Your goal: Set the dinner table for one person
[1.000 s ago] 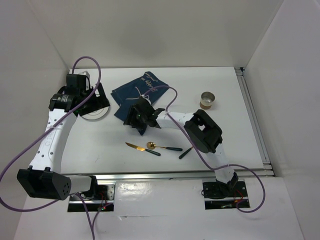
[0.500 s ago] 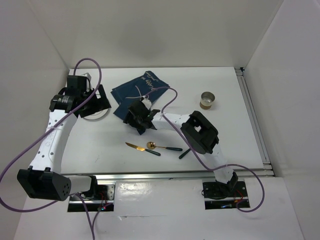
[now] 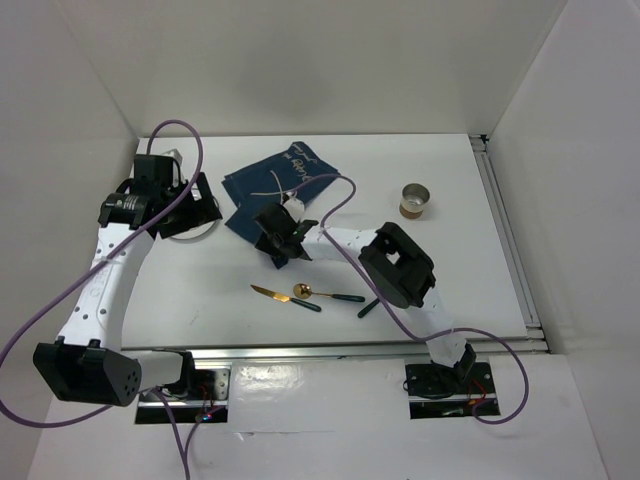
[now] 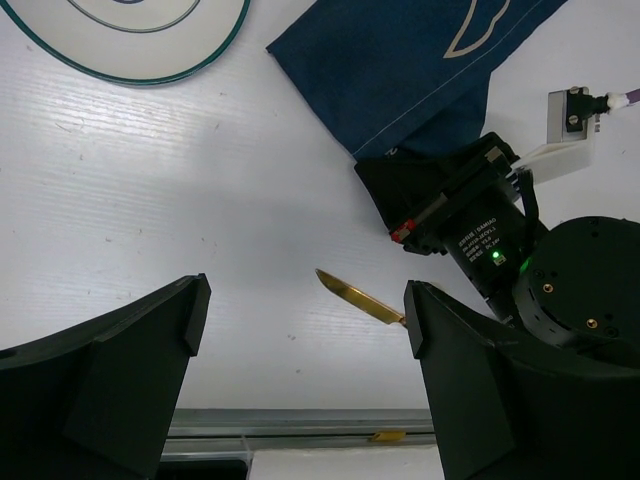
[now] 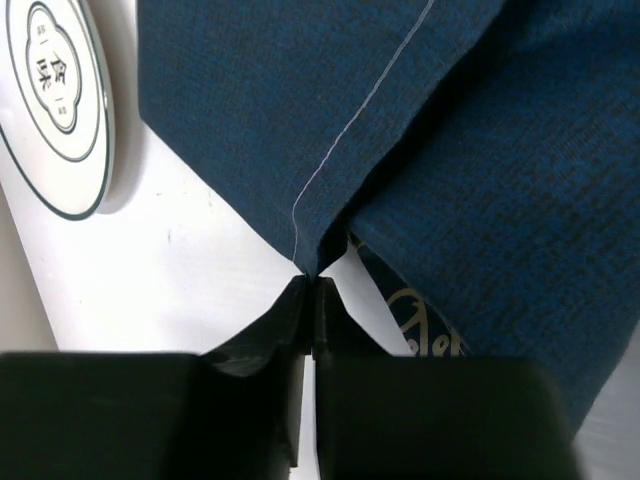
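The cloth lies crumpled. So my open left gripper moves down, back and away from the plate [image 4: 130,40] onto the placemat's near corner on the plate's side next.
On the white dinner table [image 3: 460,270] a crumpled navy placemat [image 3: 290,175] lies at the back middle. My right gripper [image 3: 270,232] is at its near-left corner. In the right wrist view the right gripper [image 5: 310,285] is shut on the folded corner of the placemat [image 5: 400,120]. My left gripper [image 3: 185,210] hovers open over a white plate with a green rim [image 3: 192,232], which it mostly hides. In the left wrist view the left gripper [image 4: 305,310] holds nothing, with the plate [image 4: 130,40] at top left.
A gold knife [image 3: 270,294], a gold spoon [image 3: 325,294] and a dark-handled utensil [image 3: 371,304] lie near the front middle. A small metal cup [image 3: 414,200] stands at the back right. An aluminium rail [image 3: 510,240] runs along the right edge.
The right gripper has shifted slightly left and its jaws have shut on the placemat's corner. The left gripper has barely moved and stays open.
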Tool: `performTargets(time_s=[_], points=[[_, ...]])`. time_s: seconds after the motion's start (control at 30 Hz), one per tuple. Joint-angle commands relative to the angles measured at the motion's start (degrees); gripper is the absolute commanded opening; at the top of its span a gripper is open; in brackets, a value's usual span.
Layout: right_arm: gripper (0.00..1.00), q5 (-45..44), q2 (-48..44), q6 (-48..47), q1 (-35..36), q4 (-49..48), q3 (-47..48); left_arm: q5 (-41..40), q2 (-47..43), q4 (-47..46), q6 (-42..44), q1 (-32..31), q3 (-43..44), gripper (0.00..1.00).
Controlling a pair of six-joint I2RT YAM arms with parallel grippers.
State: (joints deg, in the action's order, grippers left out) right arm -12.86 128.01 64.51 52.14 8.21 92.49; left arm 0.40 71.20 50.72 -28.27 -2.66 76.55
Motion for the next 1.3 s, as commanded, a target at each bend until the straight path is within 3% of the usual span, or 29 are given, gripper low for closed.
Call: performTargets(time_s=[0.0,0.43,0.63,0.77,0.83,1.0,1.2,1.27], points=[[0.01,-2.96,-0.12,-0.78,-0.2,-0.82,2.96,1.09,-1.5,-0.8,0.94,0.11,-0.26,0.98],[0.0,-4.89,-16.02,-12.03,-2.3,-5.65,0.33,3.11,-0.27,-0.8,0.41,0.11,1.49,0.98],[0.0,-6.47,-30.16,-14.49,-6.69,-5.75,-8.01,5.13,0.95,-1.32,0.41,0.11,2.11,0.99],[0.0,-7.09,-41.15,-17.22,-11.08,-5.75,-16.71,8.64,2.27,-1.32,-0.9,0.11,1.5,0.94],[0.0,-6.22,-45.9,-18.44,-13.28,-2.15,-20.4,12.5,3.06,-1.32,-2.65,0.11,-0.69,0.85],[0.0,0.37,-53.2,-18.46,-20.31,-0.47,-31.9,14.8,6.74,-7.21,-7.58,-4.37,-11.31,0.8],[0.0,4.95,-57.43,-18.98,-23.57,1.46,-37.64,6.73,12.74,-5.63,-10.13,-5.69,-15.63,0.97],[0.0,5.83,-57.96,-19.6,-23.58,2.16,-38.17,5.22,14.13,-6.16,-10.14,-5.69,-16.7,0.98]])
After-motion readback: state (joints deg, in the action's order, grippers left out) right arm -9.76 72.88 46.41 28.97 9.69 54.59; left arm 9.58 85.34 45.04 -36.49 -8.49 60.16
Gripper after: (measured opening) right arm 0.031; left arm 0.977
